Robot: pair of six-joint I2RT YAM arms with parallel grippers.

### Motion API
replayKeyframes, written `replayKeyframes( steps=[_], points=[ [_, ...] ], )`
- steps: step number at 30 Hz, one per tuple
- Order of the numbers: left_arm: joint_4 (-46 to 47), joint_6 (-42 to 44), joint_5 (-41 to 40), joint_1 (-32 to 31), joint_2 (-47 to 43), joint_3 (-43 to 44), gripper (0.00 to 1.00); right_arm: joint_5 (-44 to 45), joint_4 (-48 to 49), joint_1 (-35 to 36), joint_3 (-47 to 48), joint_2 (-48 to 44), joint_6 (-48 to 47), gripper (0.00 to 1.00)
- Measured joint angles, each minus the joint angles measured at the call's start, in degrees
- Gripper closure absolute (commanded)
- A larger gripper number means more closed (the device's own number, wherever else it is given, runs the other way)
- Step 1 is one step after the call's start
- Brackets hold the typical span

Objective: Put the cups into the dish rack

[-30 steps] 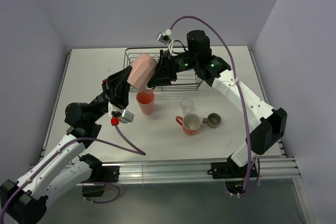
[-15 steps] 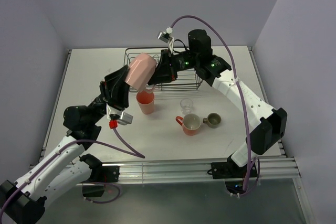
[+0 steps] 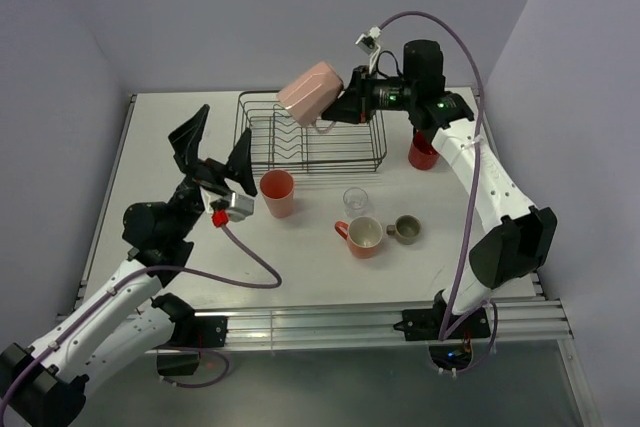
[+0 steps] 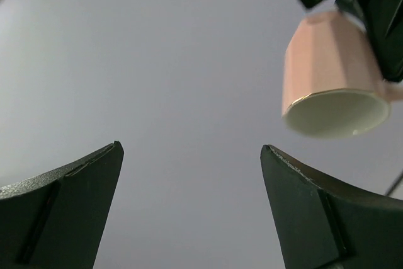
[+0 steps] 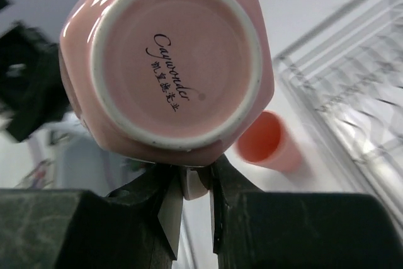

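My right gripper will next tip downward and lower the pink mug (image 3: 311,93), with its opening down, onto the end of the rack by the red mug. That end is below the gripper.
My right gripper (image 3: 336,110) is shut on the handle of the pale pink mug (image 3: 311,93), which hangs tilted above the black wire dish rack (image 3: 355,159). The right wrist view shows the mug's base (image 5: 176,55) above the gripper (image 5: 196,184). At the rack's left edge, my left gripper (image 3: 216,145) is open and empty, pointing upward. Its wrist view has the mug (image 4: 330,70) at upper right. A salmon tumbler (image 3: 277,193), clear glass (image 3: 356,199), orange mug (image 3: 363,237) and grey-olive mug (image 3: 406,230) stand on the table. A red mug (image 3: 423,153) is right of the rack.
The rack shows in the right wrist view (image 5: 352,86), with the tumbler (image 5: 267,144) beside it. The right arm (image 3: 480,177) arches over the table's right side. Grey walls close in the back and both sides.
The left gripper let go of the pink mug, opened wide and drew back left. The right gripper, shut on the mug's handle, carried it back and right over the rack.
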Motion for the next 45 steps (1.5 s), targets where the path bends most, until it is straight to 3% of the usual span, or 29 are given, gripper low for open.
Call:
replayKeyframes(
  steps=[5,10,16,28,45],
  points=[
    [-11.5,-4.1,-9.4,0.0,0.7,6.1,0.01,14.3,-10.2,-3.0,6.2,2.6,-10.3,1.00],
    [-21.4,-8.7,-16.1,0.0,0.6,11.4,0.01,32.2,-15.1,-3.4,9.6,6.8,-19.7,1.00],
    [-33.0,-16.6,-23.9,0.0,3.0,15.6,0.01,46.3,-17.1,-3.4,12.1,14.3,-24.8,1.00],
    [-50.2,-30.7,-32.4,1.8,5.7,18.3,0.01,59.4,-12.7,-3.3,10.6,20.7,-24.9,1.00],
    [-56.8,-37.3,-32.8,2.9,7.2,19.0,0.01,68.6,-6.2,-0.1,9.2,25.4,-22.8,1.00]
  ],
)
